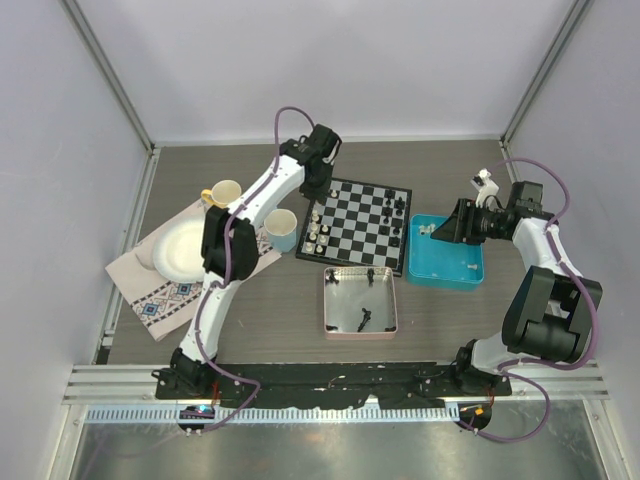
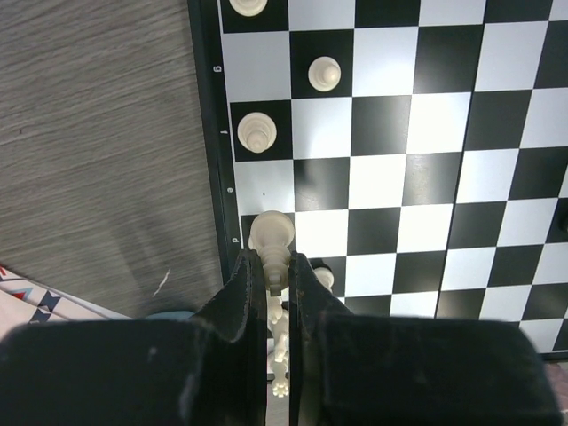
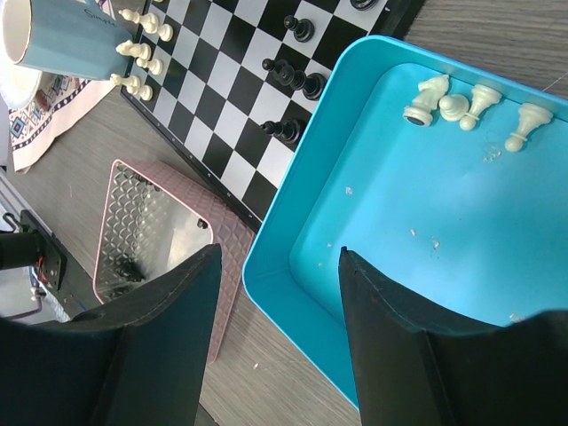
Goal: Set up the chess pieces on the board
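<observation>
The white edge square (image 2: 265,186) next to a standing piece is empty, so my left gripper will put the off-white piece down there next and let go of its top.
The board (image 1: 362,212) lies mid-table; it also shows in the left wrist view (image 2: 399,177) and the right wrist view (image 3: 231,80). Off-white chess pieces (image 1: 317,232) stand along its left side, black ones (image 1: 398,215) along its right. My left gripper (image 1: 318,192) is over the board's left edge, shut on an off-white piece (image 2: 272,240) held between its fingertips (image 2: 271,266). Other white pieces (image 2: 324,73) stand on nearby squares. My right gripper (image 1: 447,228) is open and empty above the blue tray (image 3: 293,266), its tips (image 3: 280,257) over the tray's near rim. Several white pieces (image 3: 453,102) lie in that tray.
A pink tray (image 1: 328,300) sits in front of the board with several black pieces (image 1: 365,320) in it. A blue cup (image 1: 281,230), a yellow cup (image 1: 223,193) and a white plate (image 1: 185,250) on a patterned cloth (image 1: 160,295) stand left of the board.
</observation>
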### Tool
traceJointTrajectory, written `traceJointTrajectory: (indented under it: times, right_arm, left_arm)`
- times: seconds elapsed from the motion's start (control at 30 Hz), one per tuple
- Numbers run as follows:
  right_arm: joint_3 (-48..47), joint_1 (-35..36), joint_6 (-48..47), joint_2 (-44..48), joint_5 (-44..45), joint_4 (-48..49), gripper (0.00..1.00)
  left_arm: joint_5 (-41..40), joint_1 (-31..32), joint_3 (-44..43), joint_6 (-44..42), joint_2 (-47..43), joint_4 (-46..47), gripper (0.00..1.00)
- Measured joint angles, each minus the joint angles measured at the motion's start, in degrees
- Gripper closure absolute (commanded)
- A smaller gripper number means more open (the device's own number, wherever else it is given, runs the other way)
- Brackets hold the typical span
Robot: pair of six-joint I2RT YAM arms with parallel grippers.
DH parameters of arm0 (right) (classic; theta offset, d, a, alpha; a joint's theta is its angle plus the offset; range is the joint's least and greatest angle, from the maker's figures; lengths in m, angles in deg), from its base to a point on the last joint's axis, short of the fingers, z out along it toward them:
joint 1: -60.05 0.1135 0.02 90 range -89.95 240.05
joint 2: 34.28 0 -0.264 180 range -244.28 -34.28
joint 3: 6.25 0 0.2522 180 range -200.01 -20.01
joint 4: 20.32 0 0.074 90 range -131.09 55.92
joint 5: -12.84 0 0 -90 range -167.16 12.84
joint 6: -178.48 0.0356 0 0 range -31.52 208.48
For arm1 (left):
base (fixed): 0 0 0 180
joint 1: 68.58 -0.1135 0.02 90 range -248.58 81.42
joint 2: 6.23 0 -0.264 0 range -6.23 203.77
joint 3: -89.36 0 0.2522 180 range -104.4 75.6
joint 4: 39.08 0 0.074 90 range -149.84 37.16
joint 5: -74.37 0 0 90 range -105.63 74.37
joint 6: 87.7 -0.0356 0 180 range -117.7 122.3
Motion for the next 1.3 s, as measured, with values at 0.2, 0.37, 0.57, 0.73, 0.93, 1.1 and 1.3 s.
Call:
traceJointTrajectory:
  times: [0.2,0.37,0.57,0.73,0.93,1.1,1.3]
  right_arm:
    - [0.00,-0.13,-0.17,0.00,-0.22,-0.11,0.39]
    - [0.00,-0.33,-0.22,0.00,-0.44,-0.13,0.39]
    - [0.00,-0.50,-0.22,0.00,-0.59,-0.28,0.39]
    - [0.00,-0.70,-0.22,0.00,-0.59,-0.33,0.39]
    - [0.00,-0.74,-0.22,0.00,-0.59,-0.46,0.39]
    - [0.00,-0.85,-0.22,0.00,-0.59,-0.46,0.39]
    - [0.00,-1.14,-0.22,0.00,-0.61,-0.46,0.39]
  left_arm:
    - [0.02,-0.39,-0.98,-0.20,1.42,0.07,1.00]
    - [0.04,-0.66,-1.92,-0.22,2.60,0.04,0.98]
    - [0.24,-0.92,-2.51,-0.22,2.86,0.02,0.96]
    - [0.50,-0.92,-2.62,-0.22,3.43,0.07,0.96]
    - [0.74,-0.94,-2.62,-0.22,4.83,0.00,0.95]
    - [1.09,-0.94,-2.62,-0.22,5.46,0.00,0.93]
    - [1.11,-0.96,-2.62,-0.20,5.75,0.00,0.89]
